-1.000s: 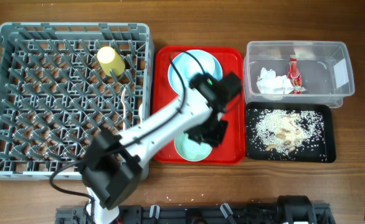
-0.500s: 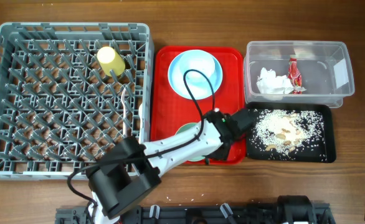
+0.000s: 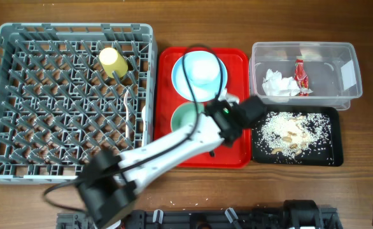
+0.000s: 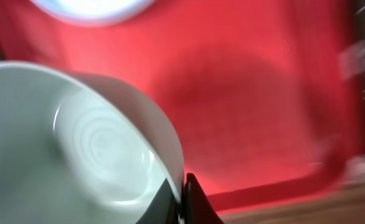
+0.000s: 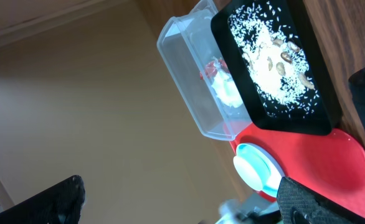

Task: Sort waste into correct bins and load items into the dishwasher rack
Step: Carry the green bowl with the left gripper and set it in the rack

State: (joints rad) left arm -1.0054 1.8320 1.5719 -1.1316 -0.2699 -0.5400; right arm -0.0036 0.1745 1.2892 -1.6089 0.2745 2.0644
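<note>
My left gripper holds the bowl and should next swing left in the overhead view to the rack's empty wires by the yellow cup (image 3: pixel 112 60) and release it.
My left gripper (image 3: pixel 204 124) is shut on the rim of the mint-green bowl (image 3: pixel 181 119) and holds it over the red serving tray (image 3: pixel 237 152). In the left wrist view the jaws (image 4: pixel 184 202) pinch the bowl's (image 4: pixel 76 143) wall. The light-blue plate (image 3: pixel 199 73) lies at the back of the tray. The yellow cup (image 3: pixel 112 60) sits in the grey rack (image 3: pixel 21 95). The clear tub (image 3: pixel 339 70) holds the white napkin (image 3: pixel 277 84) and the red wrapper (image 3: pixel 300 75). The black tray (image 3: pixel 331 151) holds rice scraps (image 3: pixel 288 130). My right gripper (image 5: pixel 189 205) is open, off the table's right side.
A thin cream utensil (image 3: pixel 130 108) stands among the rack's pegs near its right wall. The left arm's cable loops over the plate. The right wrist view shows the tub (image 5: pixel 189 68), the black tray (image 5: pixel 313 121) and the plate (image 5: pixel 254 168) from the side.
My left gripper has swung from the tray's front right corner toward its middle, carrying the bowl up and back. The right arm has not moved.
</note>
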